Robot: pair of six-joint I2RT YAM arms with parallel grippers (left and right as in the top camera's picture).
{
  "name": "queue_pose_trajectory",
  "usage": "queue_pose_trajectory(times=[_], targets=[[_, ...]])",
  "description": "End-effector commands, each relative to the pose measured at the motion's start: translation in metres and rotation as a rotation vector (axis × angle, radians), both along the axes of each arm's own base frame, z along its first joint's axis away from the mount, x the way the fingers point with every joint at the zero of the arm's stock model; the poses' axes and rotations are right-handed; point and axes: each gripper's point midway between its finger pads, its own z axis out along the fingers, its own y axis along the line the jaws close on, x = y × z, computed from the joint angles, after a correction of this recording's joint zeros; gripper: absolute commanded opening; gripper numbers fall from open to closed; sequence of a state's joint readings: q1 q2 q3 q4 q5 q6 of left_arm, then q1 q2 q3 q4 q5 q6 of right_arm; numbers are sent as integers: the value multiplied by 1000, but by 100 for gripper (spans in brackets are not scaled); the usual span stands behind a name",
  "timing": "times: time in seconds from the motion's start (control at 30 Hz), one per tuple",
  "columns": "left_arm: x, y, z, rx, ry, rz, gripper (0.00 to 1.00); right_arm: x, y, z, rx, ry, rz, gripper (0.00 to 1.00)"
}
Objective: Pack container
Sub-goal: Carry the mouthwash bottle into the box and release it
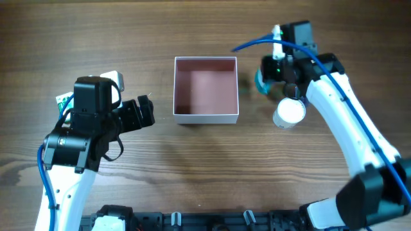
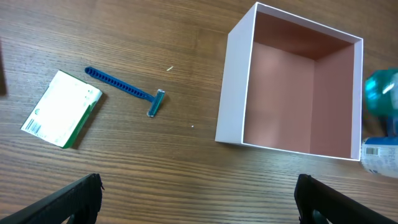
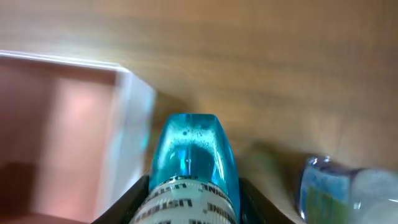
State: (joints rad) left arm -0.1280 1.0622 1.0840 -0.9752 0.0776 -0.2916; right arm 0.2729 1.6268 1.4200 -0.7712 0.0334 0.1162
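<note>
My right gripper should next lift the blue bottle (image 3: 193,168) over the box's side and lower it into the box at the far corner on the razor's side.
The container (image 1: 205,117), a square shallow box with white walls and a pink inside, sits mid-table and holds nothing; it also shows in the left wrist view (image 2: 233,93) and the right wrist view (image 3: 134,118). My right gripper (image 1: 273,70) is just right of the box and shut on a blue bottle (image 3: 193,168) with a white printed label. A second bottle with a white cap (image 1: 289,112) lies beside it, seen in the right wrist view (image 3: 348,193). My left gripper (image 1: 146,110) is open and empty, left of the box, fingers wide apart (image 2: 199,202).
A blue razor (image 2: 127,89) and a green-and-white packet (image 2: 62,109) lie on the wooden table left of the box. The packet shows partly behind my left arm in the overhead view (image 1: 64,101).
</note>
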Motion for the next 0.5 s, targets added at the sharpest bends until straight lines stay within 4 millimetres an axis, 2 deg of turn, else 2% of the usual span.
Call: queue_pose_trajectory(times=[0.0, 0.03, 0.1, 0.2, 0.3, 0.47], targets=[[3, -3, 8, -23, -20, -3, 100, 1, 38, 119, 37, -293, -42, 4], [3, -3, 8, -23, -20, -4, 100, -2, 52, 132, 67, -326, -63, 4], [3, -3, 8, -23, -20, -4, 100, -7, 74, 142, 118, -353, -63, 4], [3, -3, 8, -23, -20, -4, 100, -10, 99, 140, 214, -343, -95, 4], [3, -3, 8, -23, -20, -4, 100, -8, 120, 119, 282, -276, -137, 4], [3, -3, 8, -23, -20, -4, 100, -1, 149, 64, 277, -141, -124, 4]])
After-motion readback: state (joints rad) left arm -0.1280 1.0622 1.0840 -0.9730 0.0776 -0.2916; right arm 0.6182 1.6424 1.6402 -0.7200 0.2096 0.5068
